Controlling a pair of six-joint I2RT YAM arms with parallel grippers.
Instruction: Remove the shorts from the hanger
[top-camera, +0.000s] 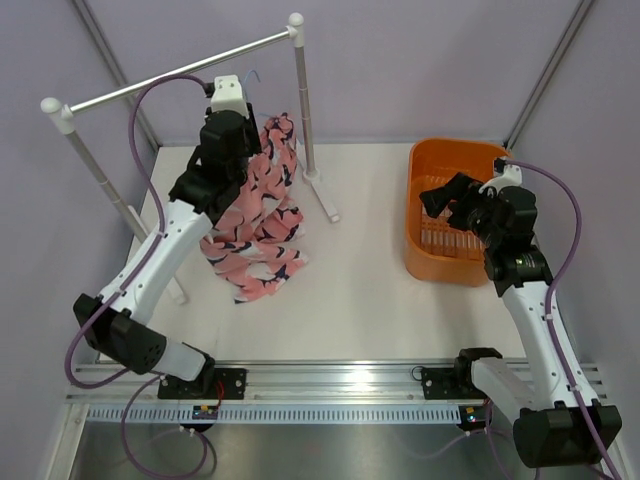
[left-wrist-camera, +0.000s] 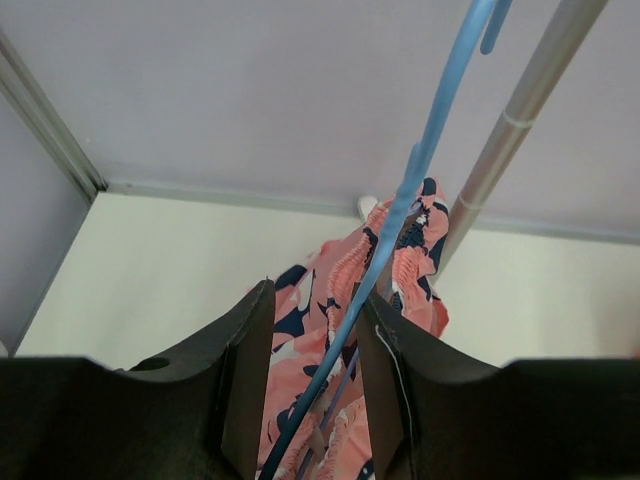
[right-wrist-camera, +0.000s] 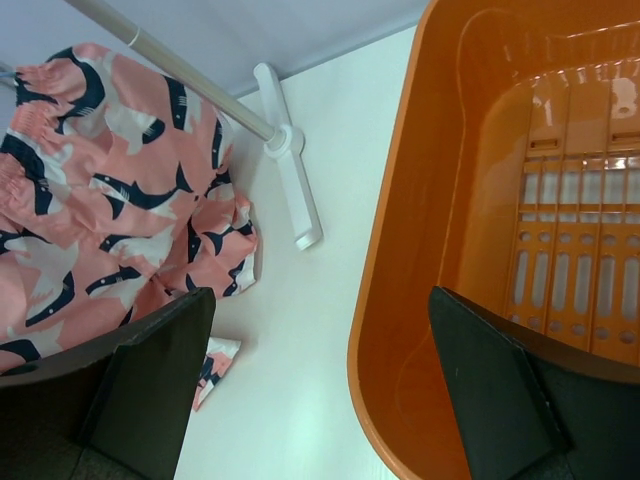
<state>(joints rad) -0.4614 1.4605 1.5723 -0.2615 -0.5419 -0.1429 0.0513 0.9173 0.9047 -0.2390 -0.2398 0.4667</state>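
Note:
I will next bring my right gripper across from the basket to close on the shorts' waistband end by the post (top-camera: 281, 124) (right-wrist-camera: 38, 120), as the hanger wire runs between the fingers of my left gripper.
The shorts (top-camera: 262, 215), pink with navy and white shapes, hang from the hanger (top-camera: 255, 75) beside the rail, and their lower end rests on the table. My left gripper (top-camera: 243, 112) is up under the rail at the top of the garment. In the left wrist view the light-blue hanger (left-wrist-camera: 430, 140) wire runs between the fingers of my left gripper (left-wrist-camera: 318, 295) and lies close to the right one. The jaws stand apart, wider than the wire, with the shorts (left-wrist-camera: 300, 330) beyond. My right gripper (right-wrist-camera: 320, 300) is wide open and holds nothing, above the basket's left rim.
The silver-and-white rail (top-camera: 170, 72) spans the back left, and its right post foot (top-camera: 325, 195) stands on the table beside the shorts. An orange basket (top-camera: 412, 200) with nothing in it stands at the right, seen as the basket (right-wrist-camera: 385, 300) in the right wrist view.

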